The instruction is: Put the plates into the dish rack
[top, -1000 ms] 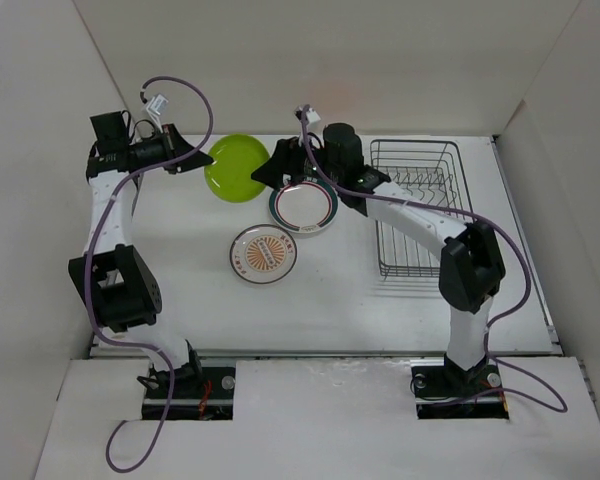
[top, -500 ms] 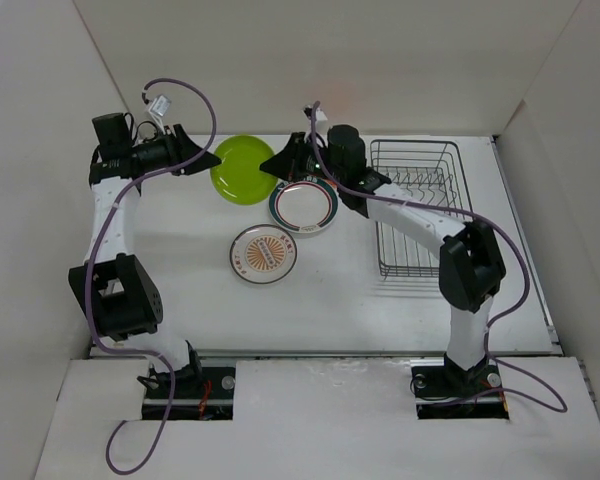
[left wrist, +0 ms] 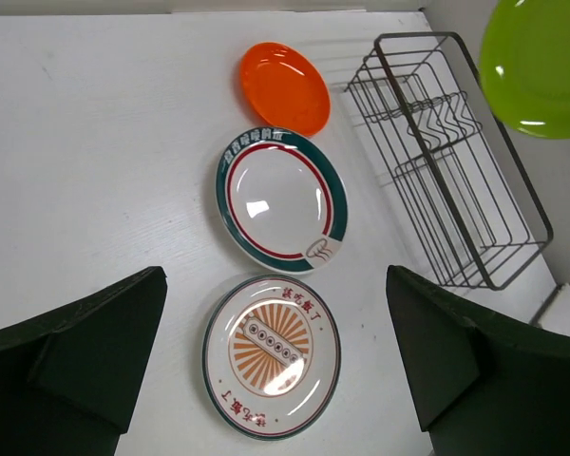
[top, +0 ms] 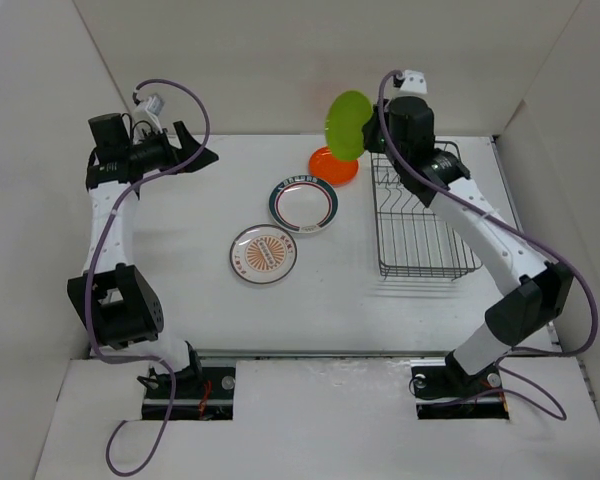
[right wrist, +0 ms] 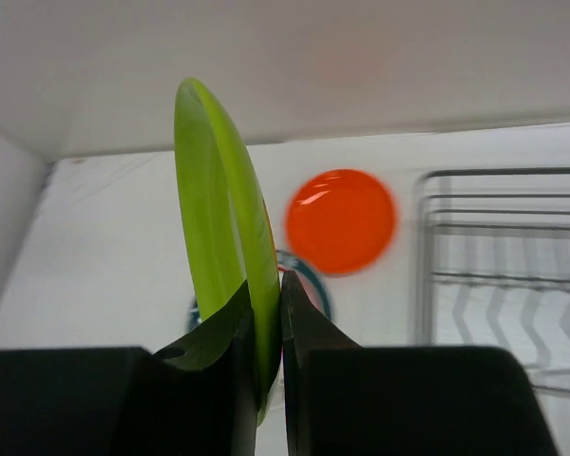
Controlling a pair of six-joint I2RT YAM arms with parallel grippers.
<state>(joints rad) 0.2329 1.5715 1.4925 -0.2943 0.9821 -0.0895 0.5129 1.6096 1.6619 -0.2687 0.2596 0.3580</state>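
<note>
My right gripper carries the lime-green plate over the empty rack's far end next, then lowers the plate into the wires by the orange plate.
My right gripper point(top: 368, 128) point(right wrist: 277, 285) is shut on the rim of the lime-green plate point(top: 349, 125) point(right wrist: 218, 190) point(left wrist: 541, 62), holding it on edge in the air by the back left corner of the black wire dish rack point(top: 380, 222) point(left wrist: 435, 179) point(right wrist: 503, 173). The orange plate point(top: 333, 166) point(left wrist: 285, 87) point(right wrist: 340, 220) lies flat just left of the rack. In front of it lie the white plate with the green-red rim point(top: 303, 206) point(left wrist: 281, 195) and the sunburst plate point(top: 264, 254) point(left wrist: 271, 353). My left gripper point(top: 198, 143) point(left wrist: 275, 285) stands open and holds nothing at the back left, well above the table.
White walls enclose the table at the back and on both sides. The rack shows no plates in it and sits near the right wall. The right arm's forearm crosses above the rack.
The green plate passed from my left gripper to my right. The left opened and drew back; the right shut on the rim, lifted it and swung right toward the rack, uncovering the orange plate.
</note>
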